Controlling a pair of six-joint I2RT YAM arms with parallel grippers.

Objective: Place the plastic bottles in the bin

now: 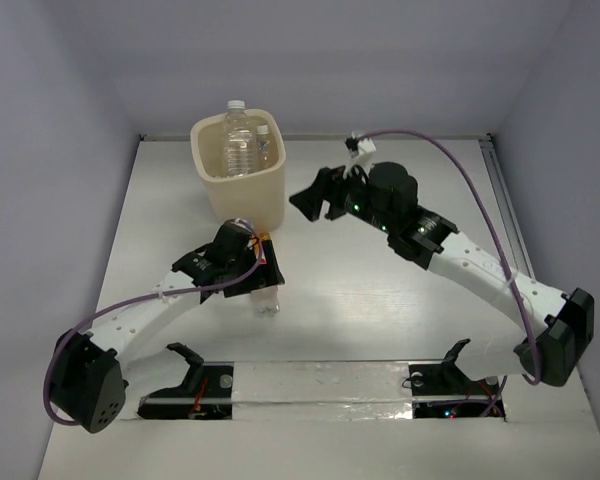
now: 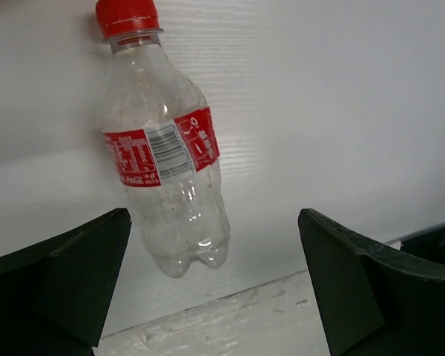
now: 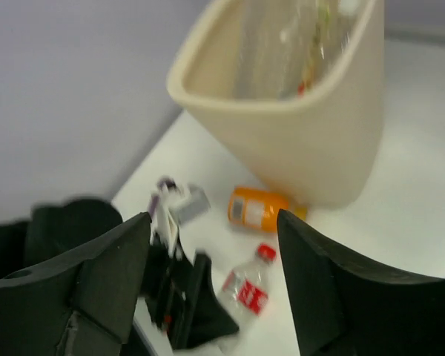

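Note:
I will ease my left gripper down, going left in its wrist view, onto the bottle's clear body below the label (image 1: 265, 293) (image 2: 178, 206), since it sits off-centre between my fingers.
The cream bin (image 1: 250, 190) stands at the back left, and in it a large clear bottle (image 1: 238, 140) and a smaller one (image 1: 264, 146) stand upright. A red-capped clear bottle (image 2: 163, 159) with a red label lies on the table. My left gripper (image 2: 215, 297) is open and empty, hovering over the bottle's base end (image 1: 267, 302). A short orange bottle (image 3: 259, 209) lies at the foot of the bin (image 3: 282, 126). My right gripper (image 1: 315, 205) is open and empty, held in the air right of the bin. The right wrist view shows the red-capped bottle (image 3: 245, 289) beside the left gripper (image 3: 178, 297).
A white strip (image 1: 320, 385) runs along the near edge between the arm bases. Grey walls enclose the table on the left, back and right. A purple cable (image 1: 450, 160) loops over the right arm.

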